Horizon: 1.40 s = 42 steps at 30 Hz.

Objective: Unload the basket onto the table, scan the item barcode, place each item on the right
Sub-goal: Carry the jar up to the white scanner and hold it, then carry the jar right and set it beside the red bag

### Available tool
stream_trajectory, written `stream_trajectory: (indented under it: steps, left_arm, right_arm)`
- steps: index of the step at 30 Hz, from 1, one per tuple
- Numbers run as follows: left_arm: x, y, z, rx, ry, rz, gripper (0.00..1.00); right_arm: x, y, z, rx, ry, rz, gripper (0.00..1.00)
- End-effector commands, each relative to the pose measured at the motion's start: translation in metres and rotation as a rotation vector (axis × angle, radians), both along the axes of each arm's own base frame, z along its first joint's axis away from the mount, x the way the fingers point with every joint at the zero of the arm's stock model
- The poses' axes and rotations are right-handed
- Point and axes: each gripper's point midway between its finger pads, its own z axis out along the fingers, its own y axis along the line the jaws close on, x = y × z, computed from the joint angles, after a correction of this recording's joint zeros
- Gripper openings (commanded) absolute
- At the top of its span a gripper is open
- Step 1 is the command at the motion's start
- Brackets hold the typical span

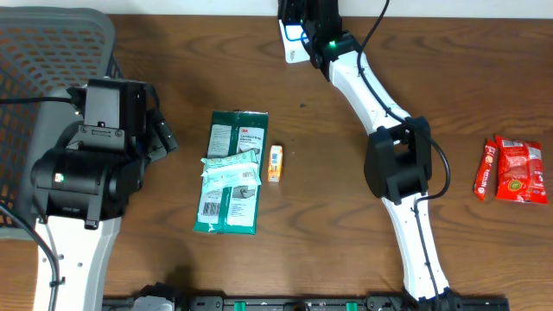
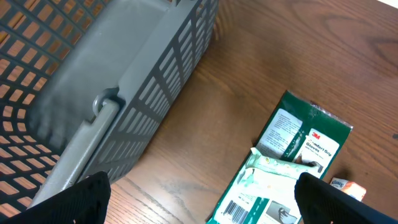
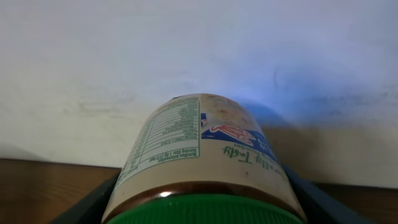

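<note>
My right gripper swings back and down toward the red snack packets next, as the bare wood beside them lies to the gripper's right in the overhead view.
My right gripper (image 3: pixel 205 208) is shut on a jar (image 3: pixel 205 149) with a green lid and a tan label, one dark finger on each side. The jar's nutrition panel faces up-left, and its barcode is out of view. From overhead the right gripper (image 1: pixel 300 36) holds the jar (image 1: pixel 294 36) at the table's far edge, facing the white wall. My left gripper (image 2: pixel 205 208) hangs open and empty over bare wood between the basket and a green package; overhead it (image 1: pixel 162 131) sits at the left.
A grey mesh basket (image 1: pixel 52 52) fills the far left corner (image 2: pixel 124 81). The green glove package (image 1: pixel 232 173) with a printed barcode (image 2: pixel 233 211) lies mid-table, beside a small orange box (image 1: pixel 275 162). Red snack packets (image 1: pixel 514 170) lie at the right.
</note>
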Motion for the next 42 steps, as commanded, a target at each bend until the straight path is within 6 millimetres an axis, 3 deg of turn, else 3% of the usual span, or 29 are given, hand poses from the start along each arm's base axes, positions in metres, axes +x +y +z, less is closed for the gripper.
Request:
stream_trajectory:
  steps: [1, 6, 11, 14, 17, 20, 24, 27, 31, 37, 40, 42]
  left_arm:
    - [-0.001, 0.004, 0.003, 0.013, -0.006, 0.016, 0.95]
    - [-0.001, 0.004, 0.003, 0.013, -0.006, 0.016, 0.95]
    - [-0.001, 0.004, 0.003, 0.013, -0.006, 0.016, 0.95]
    - [-0.001, 0.004, 0.003, 0.013, -0.006, 0.016, 0.95]
    - [-0.001, 0.004, 0.003, 0.013, -0.006, 0.016, 0.95]
    - [-0.001, 0.004, 0.003, 0.013, -0.006, 0.016, 0.95]
    - [-0.001, 0.004, 0.003, 0.013, -0.006, 0.016, 0.95]
    - [-0.001, 0.004, 0.003, 0.013, -0.006, 0.016, 0.95]
    - [-0.001, 0.004, 0.003, 0.013, -0.006, 0.016, 0.95]
    - [-0.001, 0.004, 0.003, 0.013, -0.006, 0.016, 0.95]
    - [-0.001, 0.004, 0.003, 0.013, -0.006, 0.016, 0.95]
    - [-0.001, 0.004, 0.003, 0.013, -0.006, 0.016, 0.95]
  right_arm:
    - [0.005, -0.008, 0.021, 0.028, -0.046, -0.007, 0.41]
    - [-0.002, -0.004, 0.060, 0.087, -0.096, 0.124, 0.38]
    - [-0.025, -0.021, 0.112, 0.115, -0.081, 0.215, 0.38]
    - [-0.051, -0.043, 0.137, 0.112, 0.004, 0.220, 0.40]
    - [-0.089, -0.076, 0.155, 0.083, 0.130, 0.186, 0.41]
    - [-0.131, -0.114, 0.165, 0.020, 0.236, 0.154, 0.35]
    - [-0.181, -0.161, 0.174, -0.051, 0.343, 0.115, 0.34]
    - [-0.215, -0.197, 0.168, -0.101, 0.441, 0.073, 0.36]
    - [-0.245, -0.238, 0.146, -0.169, 0.584, 0.009, 0.36]
    - [-0.280, -0.301, 0.099, -0.265, 0.837, -0.152, 0.37]
    - [-0.295, -0.320, 0.072, -0.284, 0.952, -0.197, 0.36]
    - [-0.307, -0.330, 0.038, -0.271, 1.060, -0.206, 0.36]
